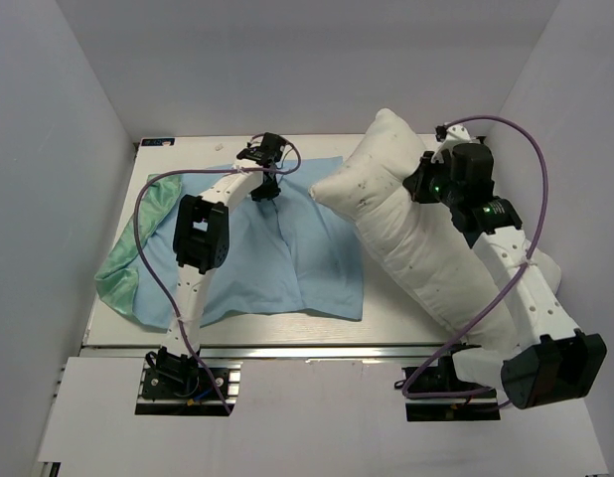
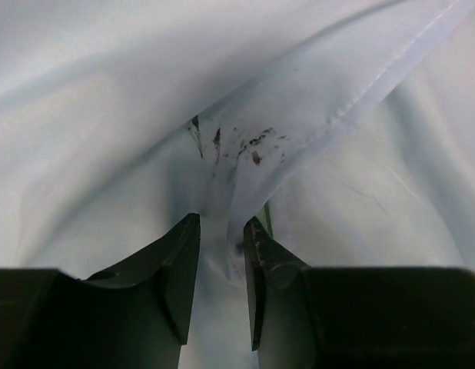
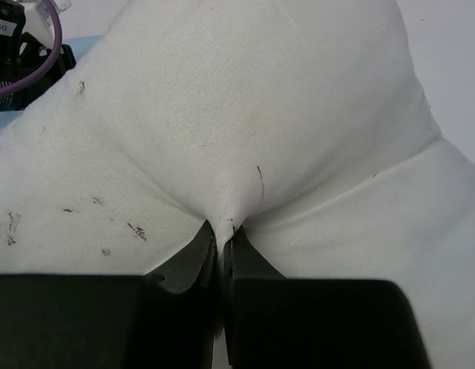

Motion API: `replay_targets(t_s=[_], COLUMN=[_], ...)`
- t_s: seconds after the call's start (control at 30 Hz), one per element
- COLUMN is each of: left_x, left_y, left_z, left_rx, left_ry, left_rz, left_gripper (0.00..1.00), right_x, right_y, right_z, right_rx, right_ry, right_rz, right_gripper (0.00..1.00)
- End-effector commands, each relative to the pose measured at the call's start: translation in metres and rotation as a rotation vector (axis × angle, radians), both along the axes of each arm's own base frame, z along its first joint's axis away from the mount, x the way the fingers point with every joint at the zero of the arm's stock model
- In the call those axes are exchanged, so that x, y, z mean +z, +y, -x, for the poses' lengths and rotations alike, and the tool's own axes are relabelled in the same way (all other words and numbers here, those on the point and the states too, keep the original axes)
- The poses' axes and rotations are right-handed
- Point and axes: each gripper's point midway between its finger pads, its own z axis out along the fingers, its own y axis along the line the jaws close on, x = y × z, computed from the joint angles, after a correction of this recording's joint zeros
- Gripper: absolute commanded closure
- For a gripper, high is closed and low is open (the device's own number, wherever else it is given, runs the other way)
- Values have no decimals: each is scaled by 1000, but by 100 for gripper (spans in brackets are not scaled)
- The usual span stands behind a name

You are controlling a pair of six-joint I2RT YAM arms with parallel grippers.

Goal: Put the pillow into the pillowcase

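Next I need to move the pillow [image 1: 426, 258] in my right gripper to the pillowcase's raised fold [image 1: 282, 237] and release it, as the fold lies to the gripper's left in the top view.
The pillowcase [image 1: 277, 258] lies spread on the table, plain light blue face up, with its sea-green patterned part [image 1: 123, 263] bunched at the left edge. My left gripper [image 1: 264, 191] is at its far edge. In the left wrist view the gripper [image 2: 222, 223] is closing on a raised fold of the pale blue cloth [image 2: 107, 115]. The plump white speckled pillow [image 1: 426, 258] lies diagonally on the right, one corner over the pillowcase's right edge. My right gripper [image 1: 418, 187] is shut on a pinch of the pillow's fabric [image 3: 253, 100], with the jaws [image 3: 222, 231] closed tight. The blue tag is at the far left corner of the table.
The wooden table [image 1: 287, 328] is boxed in by white walls at the back and both sides. A metal rail [image 1: 287, 350] runs along its near edge. The left arm's purple cable [image 3: 30, 38] shows at the top left of the right wrist view.
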Motion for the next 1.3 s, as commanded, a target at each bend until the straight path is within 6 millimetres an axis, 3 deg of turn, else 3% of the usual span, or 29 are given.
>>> replay_targets(t_s=[0.0,0.07,0.2,0.37,0.4,0.43,0.47,0.5,0.57,0.6,0.63,0.77,0.9,0.93,1.07,1.13,1.27], left_x=[23,26,36,75,96,99,121,127,135,150,153,164,170,172,180,187,202], left_y=[0,-3,-14,-15,-15,-13,-11,-8,-3,0,4,8,4,3,-10,-12,-16], left_z=[-13,-17,-20,-17,-14,-8,-4,1,10,16,20,38,44,45,47,48,47], left_rx=[-19,-37,-90,-134,-149,-158,-160,-162,-154,-156,-153,-176,-205,-213,-261,-270,-277], left_ry=[-75,-82,-103,-153,-183,-176,-211,-214,-212,-229,-223,-196,-196,-197,-193,-206,-237], left_rz=[-30,-21,24,34,40,39,49,45,33,35,28,25,52,58,113,126,153], left_gripper=[60,61,100,100,100,100,100,100,100,100,100,100,100,100,100,100,100], right_x=[26,23,16,9,12,14,10,18,12,14,19,5,2,11,-2,-13,-19], right_y=[-10,-12,-13,2,7,14,20,29,43,49,60,78,82,84,94,107,146], right_z=[12,15,20,18,13,11,4,2,-7,-11,-13,-34,-59,-66,-87,-88,-73], right_rx=[4,-3,10,106,124,146,151,154,155,150,149,95,-19,-43,-120,-100,0], right_ry=[-98,-93,-78,-91,-107,-115,-109,-129,-122,-132,-145,-122,-138,-160,-158,-146,-192], right_rz=[37,45,61,62,54,46,50,61,92,101,99,79,93,89,200,229,296], right_gripper=[100,100,100,100,100,100,100,100,100,100,100,100,100,100,100,100,100])
